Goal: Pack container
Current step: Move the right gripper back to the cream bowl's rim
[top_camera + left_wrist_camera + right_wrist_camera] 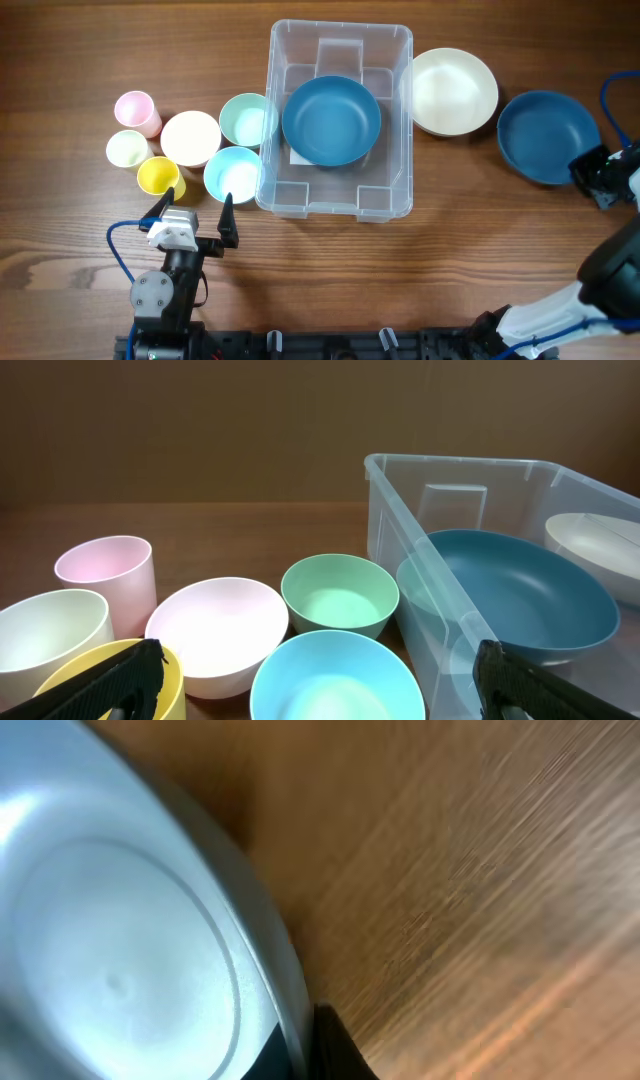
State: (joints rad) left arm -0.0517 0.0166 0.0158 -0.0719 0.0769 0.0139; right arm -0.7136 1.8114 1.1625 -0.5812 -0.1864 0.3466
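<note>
Next, my right gripper rises, moves to the left in the overhead view and releases the second bowl inside, because the container's dark blue bowl stands empty.
The clear container stands at the table's middle with a dark blue bowl in it; both also show in the left wrist view, container and bowl. A second dark blue bowl sits at the far right. My right gripper is shut on its rim, and the right wrist view shows the rim pinched between the fingers. My left gripper is open and empty, just in front of a light blue bowl, which lies beyond its fingertips.
Left of the container stand a mint bowl, a white bowl, a pink cup, a white cup and a yellow cup. A cream bowl sits right of the container.
</note>
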